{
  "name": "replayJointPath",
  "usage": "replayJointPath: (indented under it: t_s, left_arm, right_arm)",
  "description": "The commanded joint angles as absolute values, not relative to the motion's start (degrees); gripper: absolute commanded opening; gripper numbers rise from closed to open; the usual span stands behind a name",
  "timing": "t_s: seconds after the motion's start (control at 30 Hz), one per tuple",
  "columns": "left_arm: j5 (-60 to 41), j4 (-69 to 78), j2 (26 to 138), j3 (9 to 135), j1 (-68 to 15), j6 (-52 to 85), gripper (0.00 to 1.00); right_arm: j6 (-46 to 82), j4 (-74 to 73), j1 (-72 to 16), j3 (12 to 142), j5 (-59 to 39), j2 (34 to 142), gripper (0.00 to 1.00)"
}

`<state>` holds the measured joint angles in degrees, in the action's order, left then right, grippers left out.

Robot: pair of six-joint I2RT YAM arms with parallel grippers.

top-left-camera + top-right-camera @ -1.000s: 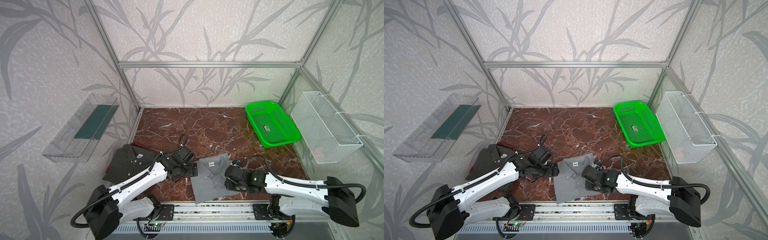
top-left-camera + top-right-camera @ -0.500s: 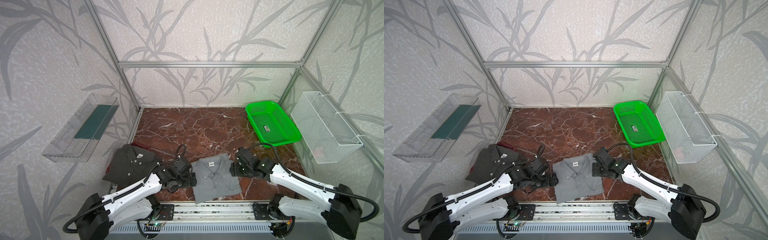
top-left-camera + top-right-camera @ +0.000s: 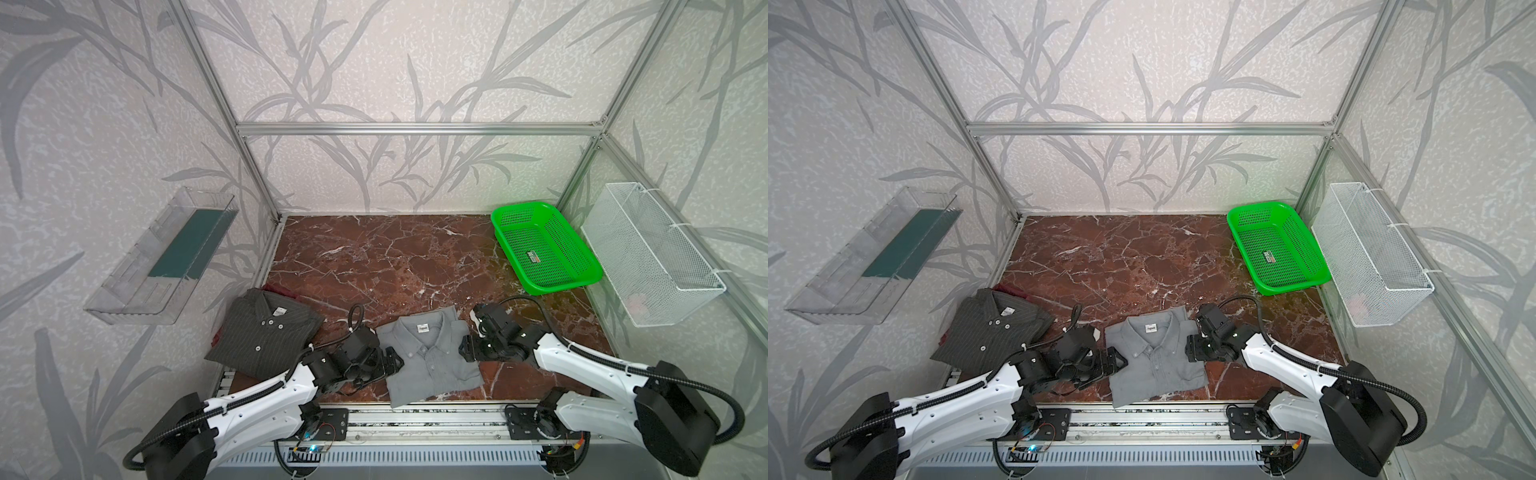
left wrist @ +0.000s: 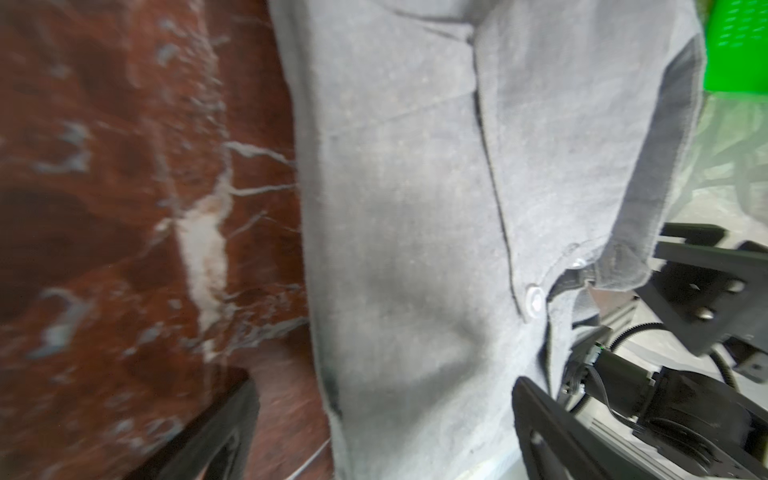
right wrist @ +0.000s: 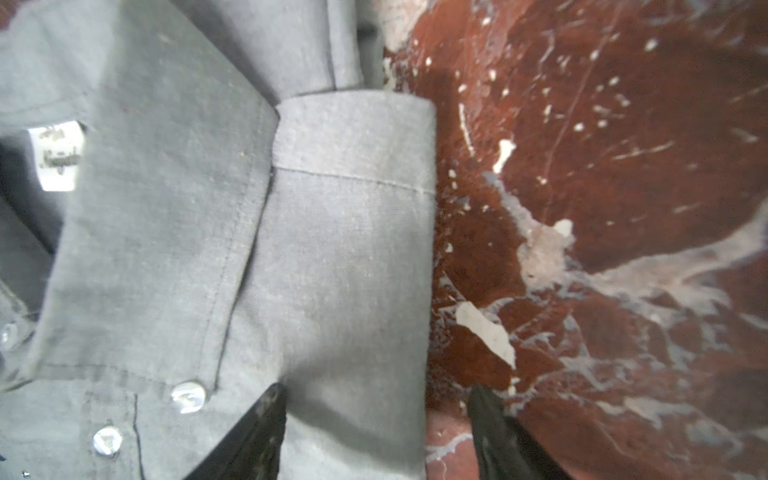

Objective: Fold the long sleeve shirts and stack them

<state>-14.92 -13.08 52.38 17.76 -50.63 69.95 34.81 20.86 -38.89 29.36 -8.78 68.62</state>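
Observation:
My right gripper tilts down and in toward my left gripper next, onto the edge between its fingers, the grey shirt's edge (image 3: pixel 476 365) (image 5: pixel 422 428) beside the collar.
The mid-grey button-up shirt (image 3: pixel 432 361) (image 3: pixel 1154 361) lies folded, collar away from me, at the front middle of the marble table. The dark pinstriped shirt (image 3: pixel 262 332) (image 3: pixel 992 328) lies folded at the front left. My left gripper (image 3: pixel 392 361) (image 3: pixel 1117 361) is open at the grey shirt's left edge; in the left wrist view it (image 4: pixel 382 415) straddles that edge of the grey shirt (image 4: pixel 415 208). My right gripper (image 3: pixel 467 349) (image 3: pixel 1192 347) is open at the right edge; in its wrist view it (image 5: pixel 378 415) has one finger over the grey shirt (image 5: pixel 332 249) and one over marble.
A green mesh basket (image 3: pixel 561 286) (image 3: pixel 1287 289) stands at the back right. A white wire basket (image 3: pixel 652 253) hangs on the right wall and a clear tray (image 3: pixel 162 257) on the left wall. Red cloth (image 3: pixel 282 291) peeks from under the pinstriped shirt.
My right gripper has opened wider and shifted along the grey shirt's right edge. My left gripper has slid toward the front, staying open at the left edge.

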Motion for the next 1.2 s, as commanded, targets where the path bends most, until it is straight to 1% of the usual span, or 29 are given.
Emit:
replayJointPath:
  t_s: [0.0, 0.1, 0.23, 0.33, 0.4, 0.47, 0.5, 0.53, 0.57, 0.6, 0.63, 0.67, 0.7, 0.73, 0.8, 0.9, 0.93, 1.03, 1.1, 1.17]
  left_arm:
    - [-15.0, -10.7, 54.9, 14.7, -52.4, 74.5, 0.94]
    - [-15.1, -9.1, 58.6, 14.2, -53.9, 75.7, 0.92]
    - [-15.1, -7.7, 63.9, 13.9, -54.8, 76.1, 0.85]
    - [-15.0, -4.6, 67.3, 13.1, -54.9, 76.3, 0.76]
    - [-15.0, -3.5, 69.3, 13.3, -54.9, 75.7, 0.67]
    - [-15.0, -2.2, 70.9, 13.1, -54.9, 75.4, 0.63]
    - [-15.0, -1.5, 71.9, 13.1, -54.9, 75.0, 0.60]
    - [-14.6, -1.5, 72.6, 13.3, -54.9, 74.8, 0.54]
    - [-14.3, -1.3, 73.5, 13.6, -54.9, 74.3, 0.44]
    - [-13.9, -1.3, 74.4, 13.9, -54.8, 74.0, 0.30]
    - [-13.4, -1.3, 75.1, 14.2, -54.8, 74.2, 0.19]
    - [-13.0, -1.1, 76.1, 14.5, -54.6, 74.2, 0.10]
    - [-12.7, -1.0, 77.0, 15.0, -54.4, 73.9, 0.00]
    - [-12.4, -1.7, 77.6, 15.7, -53.9, 73.4, 0.00]
    - [-12.6, -2.9, 78.0, 18.0, -52.3, 71.0, 0.00]
    - [-12.7, -11.3, 75.4, 23.3, -48.4, 66.3, 0.00]
    - [-12.5, -14.2, 73.7, 25.0, -47.0, 64.7, 0.00]
    - [-8.1, -26.8, 66.7, 32.0, -42.6, 59.6, 0.00]
    - [-4.5, -34.8, 62.1, 37.2, -39.6, 55.9, 0.00]
    - [-3.5, -41.3, 59.7, 41.4, -35.9, 52.4, 0.00]
  right_arm:
    - [33.3, 17.0, -38.8, 28.9, -12.5, 70.8, 0.69]
    - [34.2, 14.6, -38.9, 27.9, -14.6, 72.9, 0.69]
    - [35.2, 12.4, -39.0, 26.3, -15.6, 74.3, 0.67]
    - [36.2, 9.6, -39.5, 24.9, -16.9, 75.0, 0.66]
    - [37.0, 8.9, -40.5, 24.8, -17.0, 76.2, 0.64]
    - [38.4, 7.4, -42.5, 24.5, -17.0, 77.5, 0.63]
    - [38.9, 6.8, -43.7, 24.5, -16.6, 78.3, 0.62]
    - [39.4, 5.9, -44.7, 24.5, -16.4, 79.2, 0.60]
    - [40.2, 4.4, -45.6, 24.2, -16.6, 80.3, 0.58]
    - [41.2, 2.8, -46.2, 23.9, -16.9, 81.4, 0.56]
    - [41.9, 1.2, -46.9, 23.6, -17.2, 82.1, 0.53]
    - [42.8, -0.3, -47.8, 23.5, -17.4, 83.0, 0.49]
    - [43.5, -1.2, -48.8, 23.7, -17.5, 83.5, 0.43]
    - [44.1, -2.0, -49.7, 23.9, -17.2, 83.7, 0.37]
    - [45.6, -3.6, -51.6, 24.5, -16.6, 83.8, 0.22]
    - [46.4, -2.4, -53.2, 27.7, -16.0, 81.6, 0.03]
    - [46.3, -1.1, -53.7, 29.2, -14.9, 80.2, 0.00]
    - [46.1, 1.8, -55.1, 34.9, -12.3, 77.0, 0.00]
    - [45.5, 2.7, -55.8, 40.1, -11.3, 77.3, 0.00]
    - [45.4, 3.1, -56.9, 45.0, -11.1, 79.2, 0.00]
